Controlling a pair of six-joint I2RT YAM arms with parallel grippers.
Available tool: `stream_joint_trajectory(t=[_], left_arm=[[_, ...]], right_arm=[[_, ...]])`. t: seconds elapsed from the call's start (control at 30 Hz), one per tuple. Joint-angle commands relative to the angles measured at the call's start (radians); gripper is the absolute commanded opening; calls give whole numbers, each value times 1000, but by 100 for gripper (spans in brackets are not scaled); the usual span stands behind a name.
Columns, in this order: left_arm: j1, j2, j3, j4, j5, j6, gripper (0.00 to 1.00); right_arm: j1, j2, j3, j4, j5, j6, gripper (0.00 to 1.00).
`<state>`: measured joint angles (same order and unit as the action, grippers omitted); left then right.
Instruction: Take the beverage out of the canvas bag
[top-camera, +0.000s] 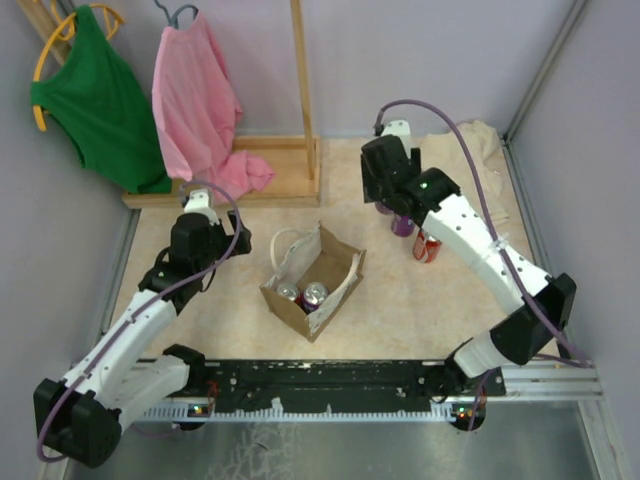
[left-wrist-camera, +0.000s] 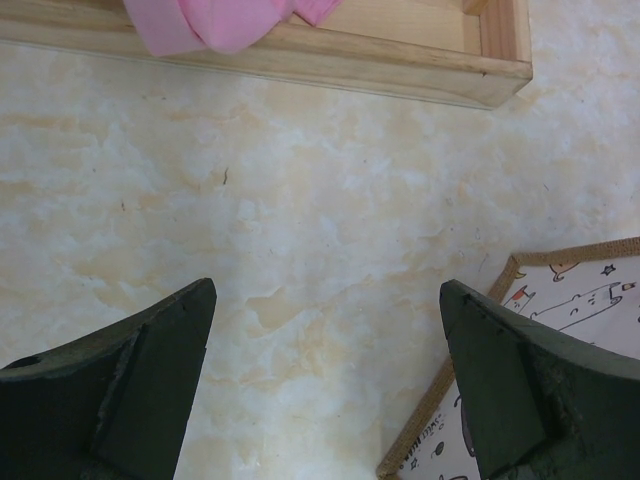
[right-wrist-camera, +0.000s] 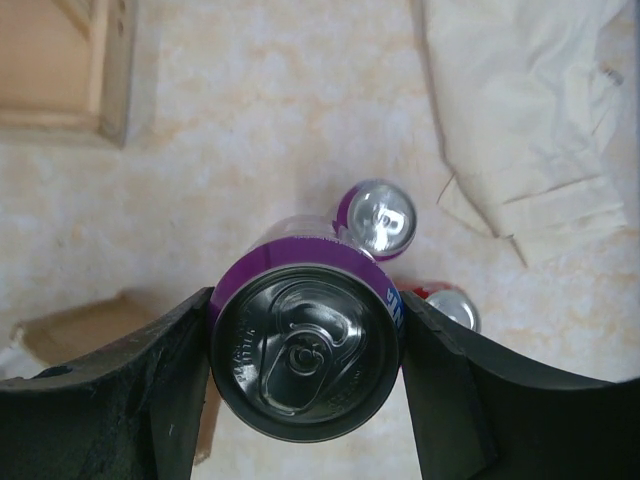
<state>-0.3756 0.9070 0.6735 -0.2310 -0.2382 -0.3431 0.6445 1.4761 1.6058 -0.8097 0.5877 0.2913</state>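
Observation:
The bare tabletop between the bag and the red can is empty, so my right gripper should next bring the purple beverage can down onto that spot and let go of it.
The tan canvas bag (top-camera: 315, 280) stands open in the middle of the table, with two cans (top-camera: 288, 293) (top-camera: 315, 294) upright inside. My right gripper (top-camera: 386, 202) is behind and to the right of the bag. In the right wrist view it (right-wrist-camera: 305, 330) is shut on a purple beverage can (right-wrist-camera: 305, 355), held upright above the table. A second purple can (right-wrist-camera: 378, 218) and a red can (right-wrist-camera: 448, 305) stand on the table beyond it. My left gripper (left-wrist-camera: 327, 300) is open and empty over bare table just left of the bag's edge (left-wrist-camera: 560, 330).
A wooden clothes rack base (top-camera: 235, 175) with a pink garment (top-camera: 195, 100) and a green one (top-camera: 100, 100) stands at the back left. A beige cloth (right-wrist-camera: 530, 120) lies at the back right by the wall. The standing purple (top-camera: 402, 224) and red (top-camera: 427, 246) cans are close to my right arm.

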Motion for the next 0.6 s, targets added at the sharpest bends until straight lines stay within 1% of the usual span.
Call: stream_joint_trajectory(t=[0.0, 0.2, 0.4, 0.57], left_arm=[[-3, -3, -9, 27, 16, -6, 100], [-2, -13, -10, 18, 14, -5, 100], [-3, -22, -19, 15, 14, -8, 100], [-3, -22, -15, 10, 14, -6, 100]], right_arm=[[-5, -43, -87, 60, -62, 54, 0], [-6, -33, -200, 85, -68, 83, 0], [-28, -61, -333, 167, -114, 110, 0], [-32, -72, -435, 223, -120, 130, 0]])
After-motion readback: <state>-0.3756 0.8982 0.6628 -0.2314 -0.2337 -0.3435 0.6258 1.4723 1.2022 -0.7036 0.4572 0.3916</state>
